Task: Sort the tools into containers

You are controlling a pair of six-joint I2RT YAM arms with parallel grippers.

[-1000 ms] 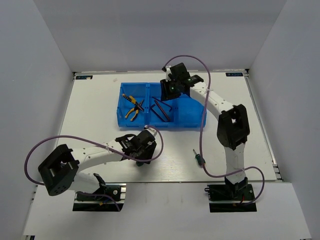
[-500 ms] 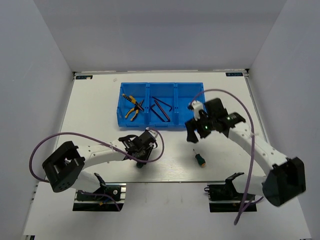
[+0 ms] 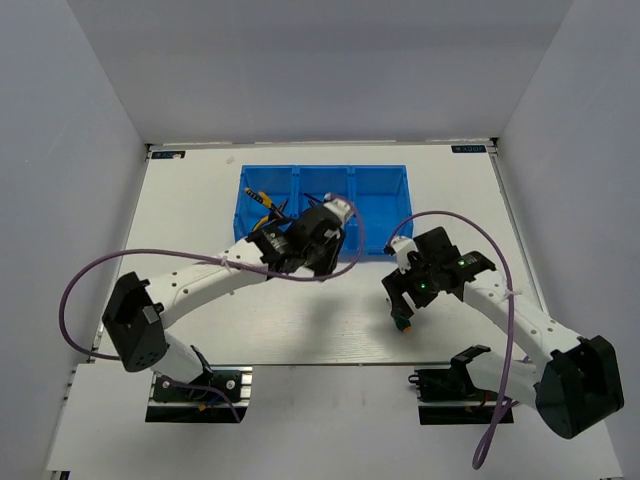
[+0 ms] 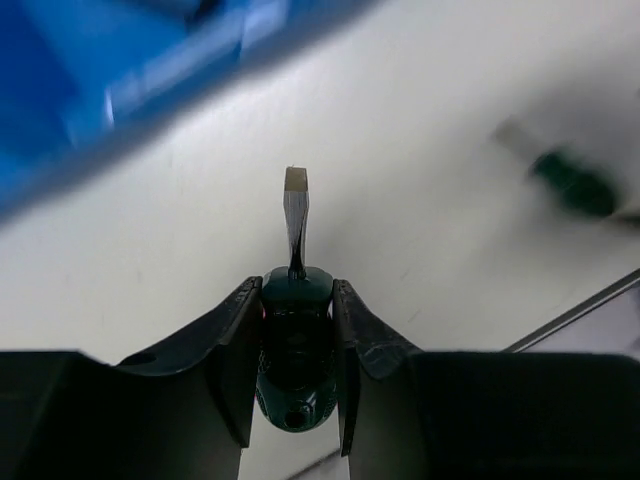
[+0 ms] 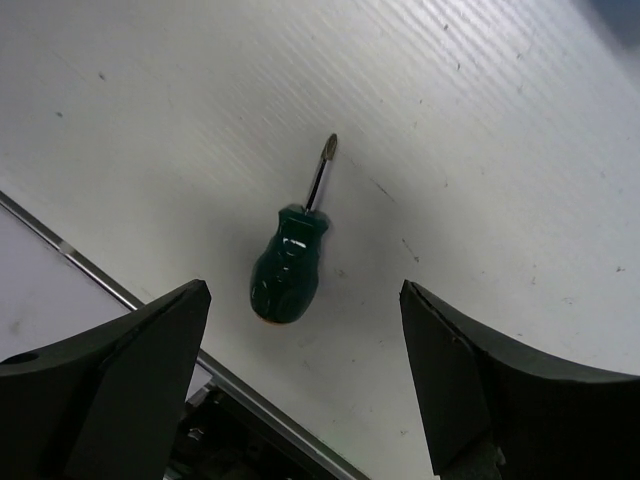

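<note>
My right gripper is open, and the green screwdriver handle [image 3: 402,323] [image 5: 288,270] lies free on the table below its parted fingers, so next I will lower it, move it gently back over that handle and close it.
My left gripper [image 3: 305,250] is shut on a stubby green-handled screwdriver [image 4: 297,340], whose flat blade points forward past the fingertips. It hangs at the front edge of the blue bin [image 3: 380,200], and a blurred corner of the bin [image 4: 100,80] shows in the left wrist view. Yellow-and-black pliers [image 3: 262,200] lie in the bin's left compartment. My left wrist covers most of the middle compartment. A second green screwdriver [image 5: 290,270] lies on the table [image 3: 200,200], and my right gripper [image 5: 305,360] hangs open just above it. From above, that screwdriver [image 3: 402,322] shows under the right gripper [image 3: 405,300].
The table's front edge [image 5: 90,265] runs close behind the lying screwdriver's handle. Purple cables loop off both arms. White walls close in the table on three sides. The bin's right compartment holds nothing I can see.
My left gripper closed on a screwdriver near the table's front and carried it up to the bin. My right arm swung from the bin down to the second screwdriver, jaws opened wide.
</note>
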